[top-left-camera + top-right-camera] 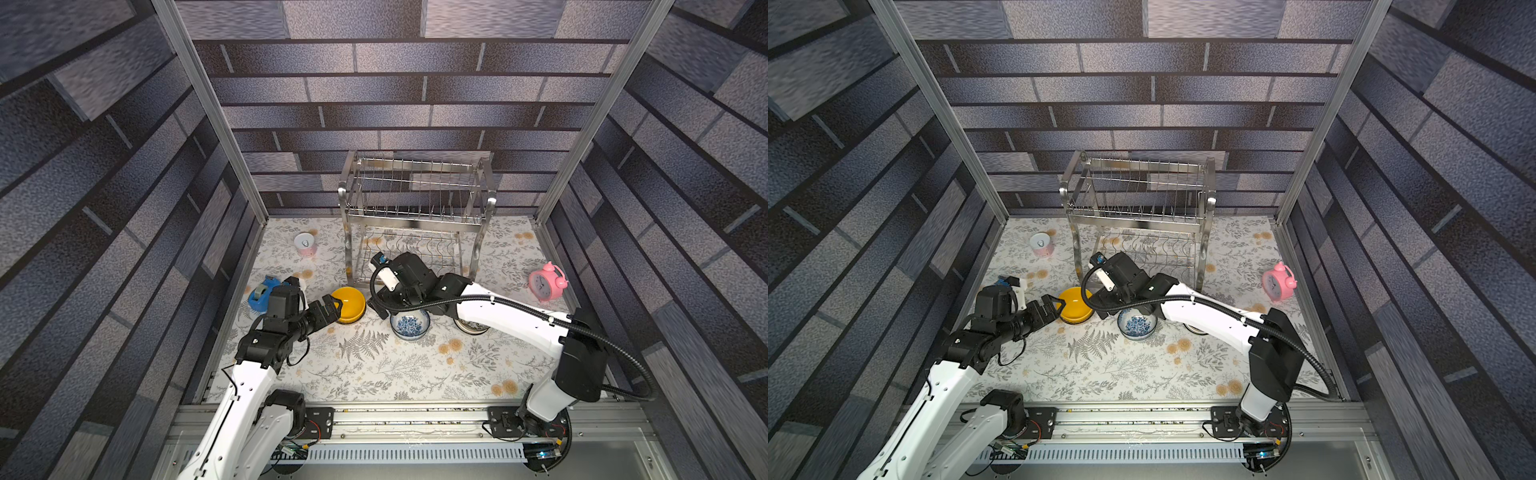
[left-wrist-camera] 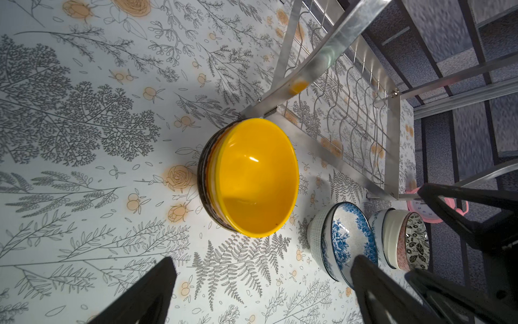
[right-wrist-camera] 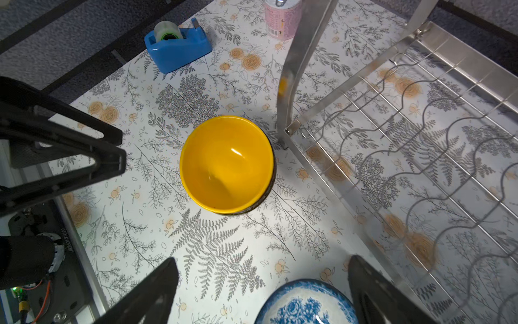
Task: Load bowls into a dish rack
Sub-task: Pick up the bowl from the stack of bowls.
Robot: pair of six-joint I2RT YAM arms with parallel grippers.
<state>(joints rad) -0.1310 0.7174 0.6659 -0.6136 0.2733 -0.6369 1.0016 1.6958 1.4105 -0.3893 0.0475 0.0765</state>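
Observation:
Next, my right gripper moves across and down onto the yellow bowl's near rim (image 1: 349,320) (image 3: 193,197), which lies below it, toward my left gripper, clear of the rack post.
A yellow bowl (image 1: 350,302) (image 2: 256,179) sits nested in a dark-sided bowl on the floral mat, beside the front left post of the steel dish rack (image 1: 415,216) (image 3: 420,157). A blue-and-white bowl (image 1: 409,325) (image 3: 305,305) stands to its right. Beyond it, a stack topped by a dark leaf-patterned bowl (image 2: 416,244) lies partly under my right arm. My left gripper (image 1: 333,311) (image 2: 260,280) is open, level with the yellow bowl's left rim. My right gripper (image 1: 385,306) (image 3: 263,283) is open between the yellow bowl and the blue-and-white bowl. Both rack tiers hold nothing.
A pink-and-white can (image 1: 305,245) stands at the back left. A blue tape dispenser (image 1: 261,293) sits near the left wall, behind my left wrist. A pink alarm clock (image 1: 547,285) stands at the right. Enclosure walls close in on three sides.

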